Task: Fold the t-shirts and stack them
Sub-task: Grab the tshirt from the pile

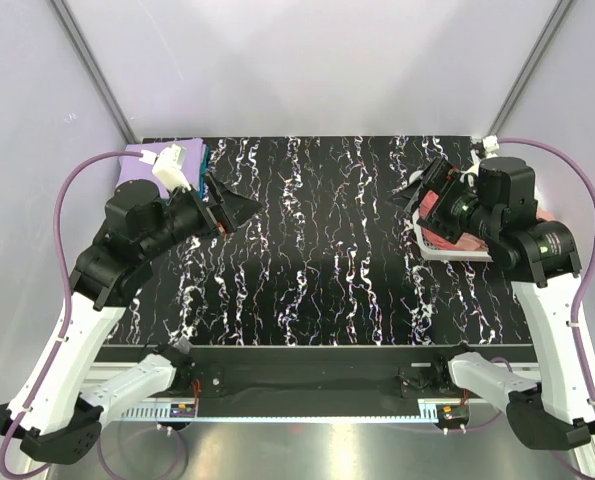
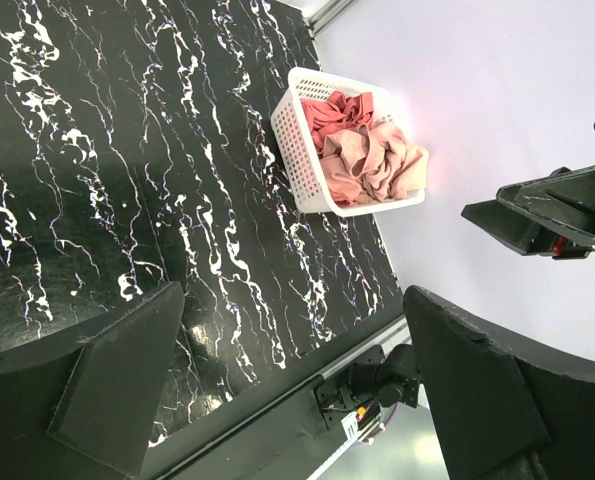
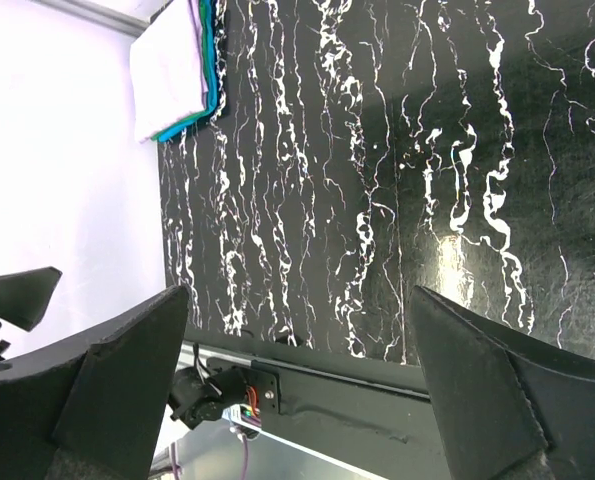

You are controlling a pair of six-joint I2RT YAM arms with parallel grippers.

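Observation:
The right gripper moves down and to the right in the top view onto the t-shirt's fold next, as the salmon-pink t-shirt lies uppermost in the basket (image 2: pixel 299 172).
A folded stack of t-shirts lies at the table's back-left corner, a lavender t-shirt (image 1: pixel 137 166) on top and a teal t-shirt (image 1: pixel 205 158) showing at its edge. In the right wrist view the lavender top (image 3: pixel 175 66) looks pale above the teal edge (image 3: pixel 208 62). Crumpled salmon-pink (image 2: pixel 377 165) and darker rose-pink (image 2: pixel 332 112) t-shirts fill the white lattice basket (image 2: pixel 299 172) at the table's right side (image 1: pixel 443 256). My left gripper (image 1: pixel 229 205) (image 2: pixel 295 295) hovers open and empty beside the stack. My right gripper (image 1: pixel 418 194) (image 3: pixel 299 295) hangs open and empty by the basket.
The black marbled tabletop (image 1: pixel 317 240) spreads between the two arms. A black rail (image 1: pixel 307 375) with the arm bases runs along the near edge. Pale walls enclose the back and sides. In the left wrist view the right gripper's fingers (image 2: pixel 537 215) show at the right.

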